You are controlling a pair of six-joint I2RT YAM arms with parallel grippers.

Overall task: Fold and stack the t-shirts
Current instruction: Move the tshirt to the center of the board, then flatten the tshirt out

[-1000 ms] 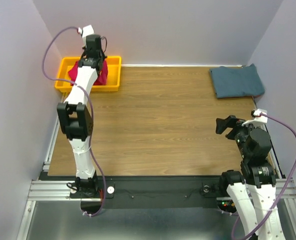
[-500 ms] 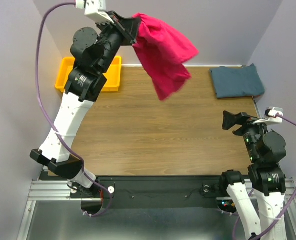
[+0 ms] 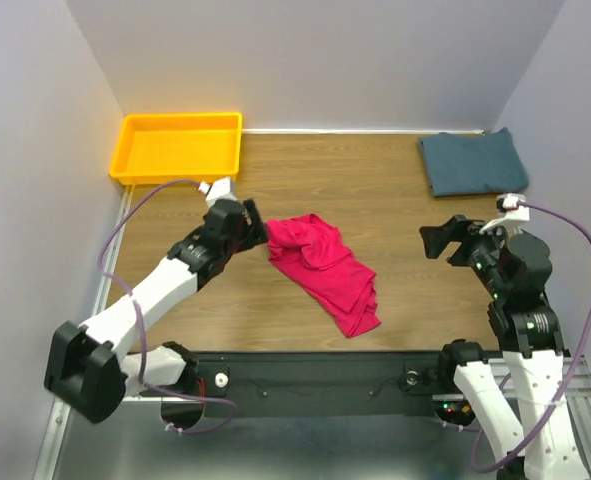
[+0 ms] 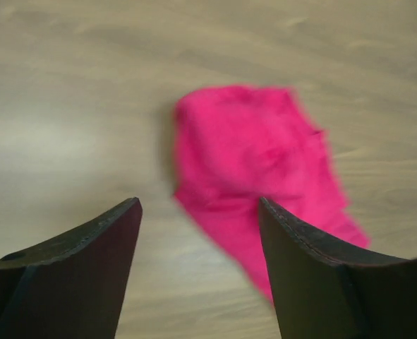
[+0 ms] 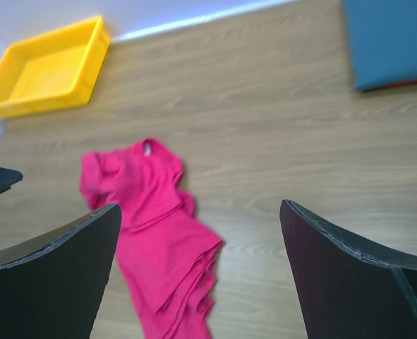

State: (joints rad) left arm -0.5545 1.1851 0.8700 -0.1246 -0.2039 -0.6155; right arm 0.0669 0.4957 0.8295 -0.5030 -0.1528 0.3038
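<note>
The cloth overlaps at the shirt's bunched edge [image 3: 345, 253] [image 4: 317, 154] beside the collar, so my left gripper should go to the right in the top view, then down onto it.
The crimson-pink t-shirt [image 3: 325, 268] lies crumpled on the wooden table, near the centre, toward the front; it also shows blurred in the left wrist view [image 4: 257, 176] and in the right wrist view [image 5: 159, 233]. My left gripper [image 3: 259, 233] sits just off the shirt's upper left edge, open, with part of the shirt in view between its fingers [image 4: 314, 261]. The teal-blue t-shirt [image 3: 472, 162] rests folded at the far right corner [image 5: 391, 39]. My right gripper [image 3: 438, 243] hovers open over the right side of the table, holding nothing.
A yellow plastic tray [image 3: 180, 146] stands at the far left corner, with nothing showing inside [image 5: 49, 67]. Grey walls close in the back and both sides. The arm bases and a metal rail run along the near edge.
The left arm swung the pink shirt out of the tray, through the air, down onto the table, then opened and let it go. The right gripper shifted slightly left.
</note>
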